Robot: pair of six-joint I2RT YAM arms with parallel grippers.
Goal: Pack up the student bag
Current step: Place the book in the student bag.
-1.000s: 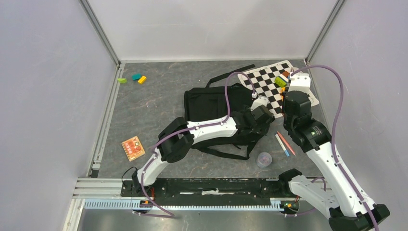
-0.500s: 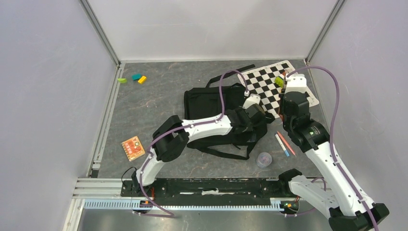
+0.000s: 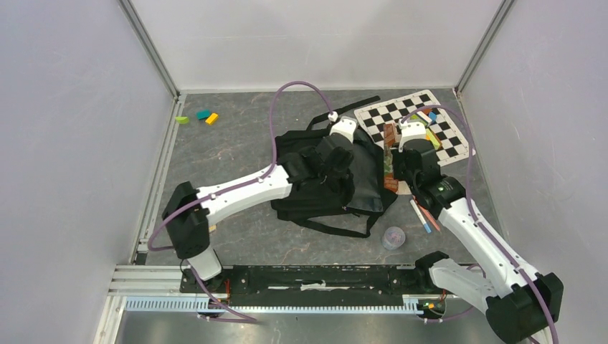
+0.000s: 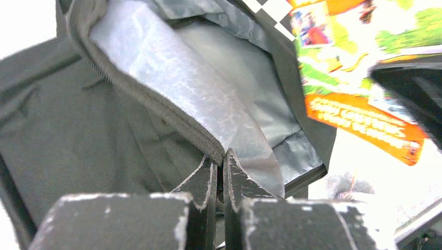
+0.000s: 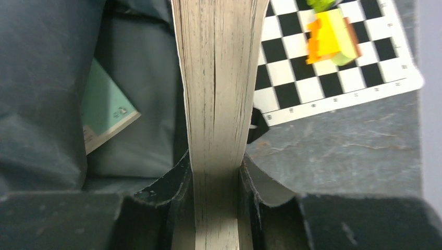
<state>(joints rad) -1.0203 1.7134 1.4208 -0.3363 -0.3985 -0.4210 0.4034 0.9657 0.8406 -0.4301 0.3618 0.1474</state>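
My left gripper is going to pull the zipper edge to the left in the top view and back over the bag's black panel (image 3: 310, 202) and then let go, because the book (image 3: 389, 159) is still outside.
The student bag (image 3: 366, 188) lies in the middle of the floor, black with long straps, and its grey-lined mouth (image 4: 172, 67) is held open. My left gripper (image 3: 335, 153) is shut on the zipper edge of that mouth; in the left wrist view its tips (image 4: 221, 159) pinch the seam. At the bag's right side my right gripper (image 3: 403, 156) is shut on a thick book (image 3: 389, 159) with a bright orange and green cover (image 4: 354, 67). The book stands on edge, page block (image 5: 219, 78) towards the wrist camera. A pale green notebook (image 5: 101, 112) lies inside the bag.
The checkered mat (image 3: 444, 132) lies at the back right, with coloured blocks (image 3: 428, 117) on it. Two pens (image 3: 424, 214) and a small purple round thing (image 3: 393, 236) lie right of the bag. Small coloured pieces (image 3: 198, 116) sit at the back left. Walls close off three sides.
My left gripper went from open to shut on the bag's zipper edge and drew it back and to the left. My right arm swung left with the book, from over the mat to the bag's mouth.
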